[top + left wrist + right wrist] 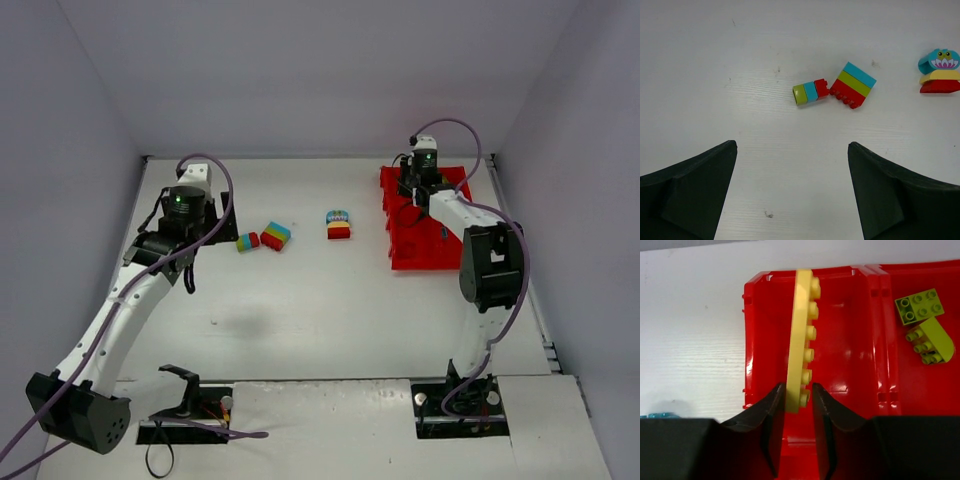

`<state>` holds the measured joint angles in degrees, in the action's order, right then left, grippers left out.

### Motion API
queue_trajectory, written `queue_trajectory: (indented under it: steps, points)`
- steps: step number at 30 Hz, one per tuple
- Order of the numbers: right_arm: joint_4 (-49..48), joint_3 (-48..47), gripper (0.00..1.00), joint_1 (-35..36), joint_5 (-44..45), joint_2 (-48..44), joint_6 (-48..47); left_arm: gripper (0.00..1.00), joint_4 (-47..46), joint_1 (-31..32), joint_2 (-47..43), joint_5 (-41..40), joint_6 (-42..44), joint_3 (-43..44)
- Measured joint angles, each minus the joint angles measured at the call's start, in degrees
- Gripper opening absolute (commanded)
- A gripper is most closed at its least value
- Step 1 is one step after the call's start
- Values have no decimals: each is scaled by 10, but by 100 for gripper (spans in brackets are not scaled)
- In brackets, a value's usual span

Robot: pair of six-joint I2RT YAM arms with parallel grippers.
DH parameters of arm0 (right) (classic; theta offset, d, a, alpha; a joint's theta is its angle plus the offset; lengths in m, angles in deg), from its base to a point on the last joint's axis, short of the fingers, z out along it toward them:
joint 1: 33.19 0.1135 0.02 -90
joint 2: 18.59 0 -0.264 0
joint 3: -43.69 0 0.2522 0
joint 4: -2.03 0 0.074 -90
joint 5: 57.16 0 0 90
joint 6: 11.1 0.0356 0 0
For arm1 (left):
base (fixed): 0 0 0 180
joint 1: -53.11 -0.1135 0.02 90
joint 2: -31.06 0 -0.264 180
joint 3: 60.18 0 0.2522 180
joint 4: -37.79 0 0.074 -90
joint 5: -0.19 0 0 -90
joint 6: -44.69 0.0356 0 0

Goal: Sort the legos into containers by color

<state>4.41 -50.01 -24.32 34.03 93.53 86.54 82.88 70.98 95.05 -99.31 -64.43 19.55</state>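
Note:
The left gripper turns and moves down over the small stack's green and teal end [805, 93] next, since the stack's red end is near the larger stack [854, 85].
My right gripper [798, 387] is shut on a long yellow lego plate [801, 335], held on edge over one bin of the red containers [752, 340]. Two lime green legos [920, 307] lie in the neighbouring bin. In the top view that gripper [420, 190] hangs over the tray's [415, 255] far left part. My left gripper [792, 145] is open above bare table, short of a small green-teal-red stack [811, 92] and a larger teal-green-red stack [854, 85]. A third stack [940, 72] with a teal flower-print piece on yellow and red lies to the right.
The three stacks [276, 236] lie in a row across the middle of the white table, the third one [339, 225] nearest the tray. Grey walls close the table at the back and sides. Purple cables loop over both arms.

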Motion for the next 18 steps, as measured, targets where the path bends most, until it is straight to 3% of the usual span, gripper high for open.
queue_trajectory:
  steps: [1,5,15,18]
  points:
    - [0,-5,31,-2,0,4,1,85,0,0,2,1,2,0]
    - [0,-19,39,-3,0,20,7,85,0,-1,4,5,8,0]
    - [1,-17,41,-3,-11,24,11,85,-11,-3,30,61,61,-5]
    - [0,8,42,-3,-37,-3,11,79,-24,-3,37,99,106,-16]
